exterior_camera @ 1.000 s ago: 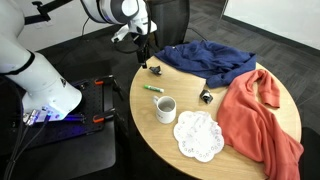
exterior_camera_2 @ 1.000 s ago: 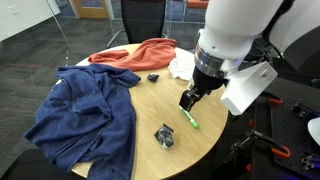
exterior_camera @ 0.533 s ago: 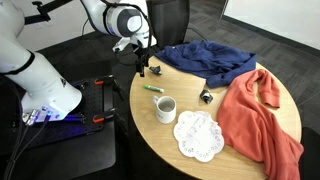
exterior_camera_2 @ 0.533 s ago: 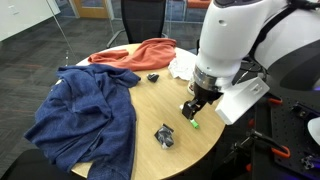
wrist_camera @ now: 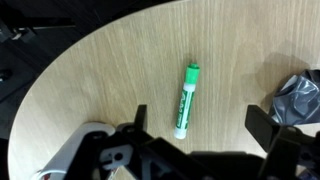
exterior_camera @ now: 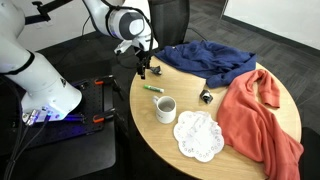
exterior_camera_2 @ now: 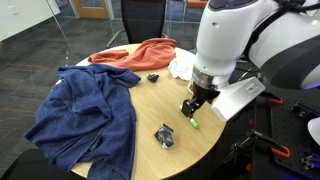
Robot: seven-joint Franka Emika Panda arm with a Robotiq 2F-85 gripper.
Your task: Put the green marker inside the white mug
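I should lower my gripper onto the green marker's white body (exterior_camera: 158, 90) (wrist_camera: 183, 117) next, toward the end of the marker away from its cap.
The green marker (exterior_camera: 153, 89) lies flat on the round wooden table (exterior_camera: 190, 95) near its edge, and also shows in an exterior view (exterior_camera_2: 193, 124). The white mug (exterior_camera: 165, 108) stands upright just beside it, next to the doily; the arm hides it in an exterior view. My gripper (exterior_camera: 141, 70) hangs above the table edge by the marker, also seen in an exterior view (exterior_camera_2: 188, 108). In the wrist view the gripper (wrist_camera: 200, 125) is open and empty, and the marker (wrist_camera: 186, 100) lies between and just ahead of the fingers.
A blue cloth (exterior_camera: 205, 60) and a red cloth (exterior_camera: 260, 115) cover the far side of the table. A white lacy doily (exterior_camera: 198, 135) lies near the mug. Small black objects (exterior_camera: 206, 97) (exterior_camera_2: 164, 136) (wrist_camera: 298, 97) sit on the table.
My gripper has come down and shifted slightly toward the marker at the table edge. The marker and mug have not moved.
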